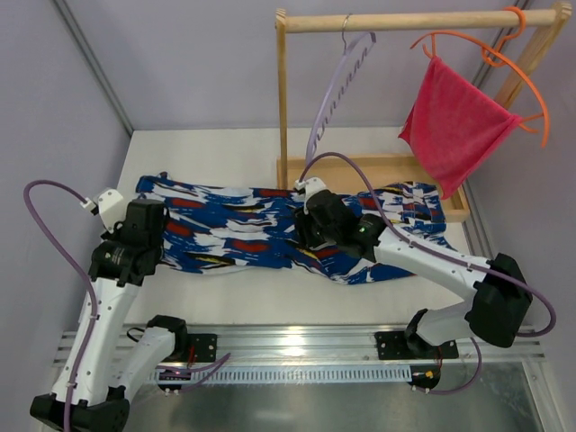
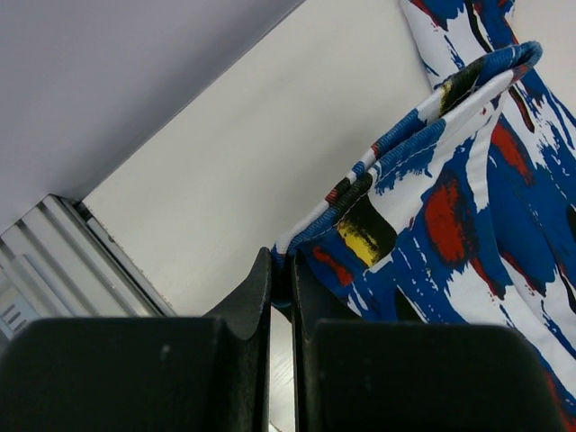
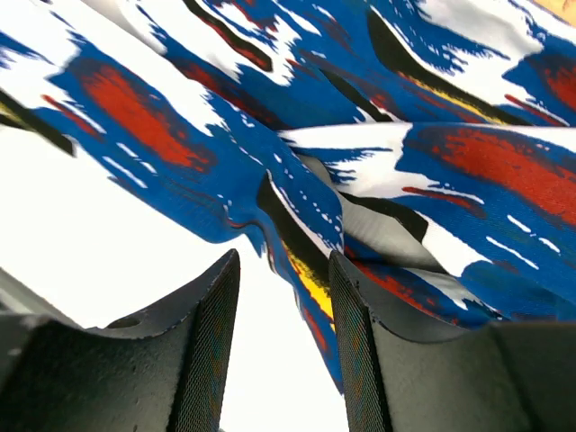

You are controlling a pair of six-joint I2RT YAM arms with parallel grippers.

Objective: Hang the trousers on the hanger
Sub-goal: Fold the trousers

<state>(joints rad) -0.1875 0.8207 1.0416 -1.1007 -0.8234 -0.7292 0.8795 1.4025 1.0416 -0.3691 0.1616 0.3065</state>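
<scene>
The left gripper moves outward toward the trousers' far corner next, since that corner lies farther out than the pinched hem edge. Then it releases the hem edge.
The trousers, royal blue with white, red, black and yellow patches, lie spread across the table from left to right. My left gripper is at their left end and is shut on a hem edge, which shows pinched between the fingertips in the left wrist view, with the trousers trailing away. My right gripper is low over the trousers' middle, open, and a fold of the trousers hangs between its fingers. The lavender hanger hangs by its hook from the wooden rail, empty.
A wooden rack stands at the back, with a top rail, a left post and a base tray. An orange hanger with a pink-red cloth hangs at its right end. Grey walls close both sides.
</scene>
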